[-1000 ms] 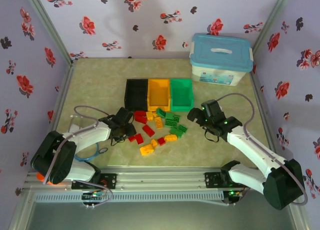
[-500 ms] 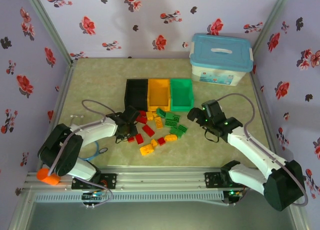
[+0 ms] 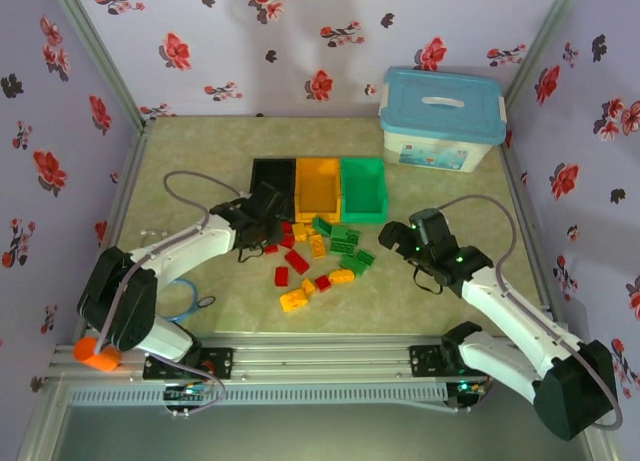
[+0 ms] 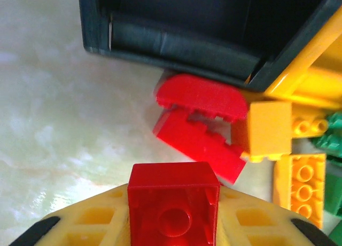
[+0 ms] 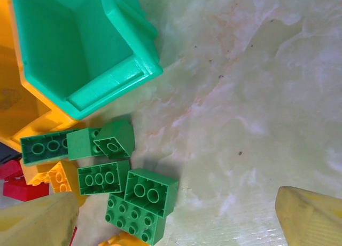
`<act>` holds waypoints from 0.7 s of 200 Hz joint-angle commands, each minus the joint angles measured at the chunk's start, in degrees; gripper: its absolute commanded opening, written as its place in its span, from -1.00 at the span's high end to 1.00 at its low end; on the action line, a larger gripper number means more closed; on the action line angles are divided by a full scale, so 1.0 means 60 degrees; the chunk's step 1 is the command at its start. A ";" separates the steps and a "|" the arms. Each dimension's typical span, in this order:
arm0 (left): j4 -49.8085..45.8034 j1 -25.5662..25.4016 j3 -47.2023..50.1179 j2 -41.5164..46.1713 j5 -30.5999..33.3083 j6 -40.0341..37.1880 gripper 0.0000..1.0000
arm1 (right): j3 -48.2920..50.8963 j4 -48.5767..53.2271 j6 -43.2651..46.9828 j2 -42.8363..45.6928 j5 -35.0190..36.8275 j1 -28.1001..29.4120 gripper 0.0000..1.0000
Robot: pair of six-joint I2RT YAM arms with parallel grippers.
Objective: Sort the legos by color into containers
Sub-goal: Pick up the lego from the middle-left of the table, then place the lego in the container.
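Observation:
My left gripper carries the red brick outward over the black bin's near side and releases it next, since the black bin's open interior (image 3: 276, 174) (image 4: 187, 14) lies outward, beyond it.
My left gripper (image 3: 260, 219) is shut on a small red brick (image 4: 173, 206), hovering just in front of the black bin (image 3: 272, 181), whose near wall (image 4: 176, 46) fills the top of the left wrist view. Two more red bricks (image 4: 200, 123) lie against that wall. The yellow-orange bin (image 3: 318, 186) and green bin (image 3: 362, 186) stand to its right. Loose red, yellow and green legos (image 3: 320, 256) are scattered before the bins. My right gripper (image 3: 405, 243) is open, with its yellow fingers (image 5: 37, 219) spread above a cluster of green bricks (image 5: 144, 198) beside the green bin's corner (image 5: 80, 48).
A large white box with a light blue lid (image 3: 442, 116) stands at the back right. An orange cylinder (image 3: 95, 353) lies on the table's frame, left of the left arm's base, and a cable loop (image 3: 190, 306) lies beside the base. Flowered walls enclose the table.
My left gripper closed on a red brick from the pile and carried it up towards the black bin. The right gripper drifted slightly right and nearer, staying open.

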State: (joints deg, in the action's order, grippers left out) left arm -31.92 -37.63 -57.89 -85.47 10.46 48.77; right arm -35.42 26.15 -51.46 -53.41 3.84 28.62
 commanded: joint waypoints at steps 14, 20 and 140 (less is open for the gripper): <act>-0.0751 0.0475 -0.1514 -0.0297 0.0262 -0.1035 0.57 | 0.0182 -0.0012 0.0104 0.0308 -0.0094 0.0078 -0.89; -0.0811 0.0559 -0.1764 -0.0367 0.0264 -0.1126 0.58 | 0.0181 0.0026 0.0114 0.0353 -0.0097 0.0078 -0.88; -0.0744 0.1895 -0.5104 -0.2799 -0.0094 -0.2648 0.59 | 0.0455 0.0051 0.0008 0.0855 -0.0496 0.0104 -0.80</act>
State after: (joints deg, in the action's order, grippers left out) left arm -35.62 -27.66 -85.01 -99.26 10.50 35.64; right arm -33.65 26.17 -51.48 -48.75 1.67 28.67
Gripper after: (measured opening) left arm 0.328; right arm 0.904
